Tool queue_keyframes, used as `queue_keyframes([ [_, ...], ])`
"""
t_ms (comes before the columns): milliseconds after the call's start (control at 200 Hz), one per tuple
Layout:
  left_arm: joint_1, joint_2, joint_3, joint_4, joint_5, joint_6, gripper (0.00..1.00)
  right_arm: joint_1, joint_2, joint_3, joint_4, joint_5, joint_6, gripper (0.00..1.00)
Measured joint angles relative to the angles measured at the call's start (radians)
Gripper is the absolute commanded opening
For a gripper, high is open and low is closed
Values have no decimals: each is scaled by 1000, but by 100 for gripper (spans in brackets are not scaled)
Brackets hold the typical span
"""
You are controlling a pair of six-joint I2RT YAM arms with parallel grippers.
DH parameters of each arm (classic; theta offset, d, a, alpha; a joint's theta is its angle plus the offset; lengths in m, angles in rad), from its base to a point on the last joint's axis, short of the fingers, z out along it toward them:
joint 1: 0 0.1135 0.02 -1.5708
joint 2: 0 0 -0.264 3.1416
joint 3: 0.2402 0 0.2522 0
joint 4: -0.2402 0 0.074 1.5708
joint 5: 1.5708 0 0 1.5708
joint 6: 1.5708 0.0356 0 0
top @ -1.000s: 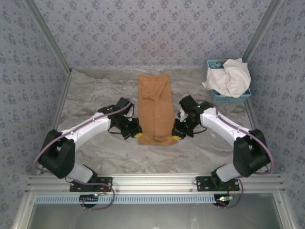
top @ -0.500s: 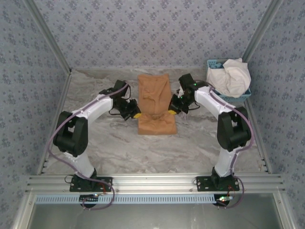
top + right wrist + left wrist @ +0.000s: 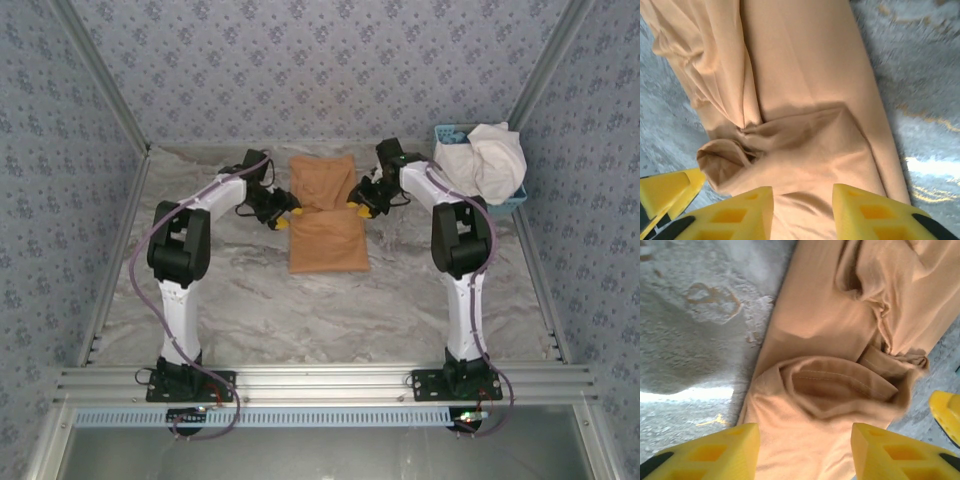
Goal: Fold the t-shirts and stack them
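Note:
The left gripper moves back along the shirt's nearest side edge and down to the shirt's near corner next, where the doubled cloth ends.
The tan-orange t-shirt (image 3: 328, 240) lies on the table's back middle as a narrow strip with its near end doubled over; no print shows. My left gripper (image 3: 285, 218) sits at the fold's left edge and my right gripper (image 3: 355, 208) at its right edge. In the left wrist view the left gripper (image 3: 805, 452) stands open over the cloth (image 3: 830, 335), a stitched hem just ahead. In the right wrist view the right gripper (image 3: 802, 212) is open above the cloth (image 3: 800, 65). The white t-shirt (image 3: 482, 160) is bunched in the basket.
The light-blue basket (image 3: 487, 206) stands at the back right, close to the right arm. Patterned walls close in the marble table (image 3: 230, 300) on three sides. The other arm's yellow finger (image 3: 946, 410) shows across the shirt, likewise the yellow finger (image 3: 665, 192).
Both grippers moved from the shirt's near end toward the back, drawing the near hem up over the shirt. The shirt now looks shorter, and both arms are stretched further out.

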Motion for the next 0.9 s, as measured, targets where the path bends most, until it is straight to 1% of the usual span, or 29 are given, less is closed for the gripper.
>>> queue_keyframes([
  [75, 0, -23, -22, 7, -19, 7, 52, -11, -17, -6, -3, 13, -12, 43],
  [155, -1, -111, -130, 24, -39, 7, 51, -18, -76, -75, 11, 37, -25, 43],
  [235, -6, -235, -269, 20, -45, 0, 49, -18, -185, -216, 35, 53, -39, 43],
  [285, -15, -306, -348, 20, -43, -6, 48, -11, -259, -317, 56, 53, -43, 45],
  [405, -66, -406, -508, 34, -23, -51, 48, 24, -415, -545, 110, 51, -41, 51],
  [480, -105, -414, -583, 59, -14, -90, 49, 48, -464, -651, 153, 43, -35, 52],
  [555, -132, -413, -642, 95, -5, -138, 49, 64, -471, -718, 181, 33, -31, 52],
  [700, -138, -393, -686, 180, 3, -222, 47, 67, -468, -803, 239, 22, -8, 52],
  [804, -134, -376, -685, 194, 19, -263, 40, 68, -455, -815, 270, 9, 6, 51],
  [899, -133, -358, -673, 192, 29, -289, 29, 70, -438, -816, 302, 3, 21, 47],
])
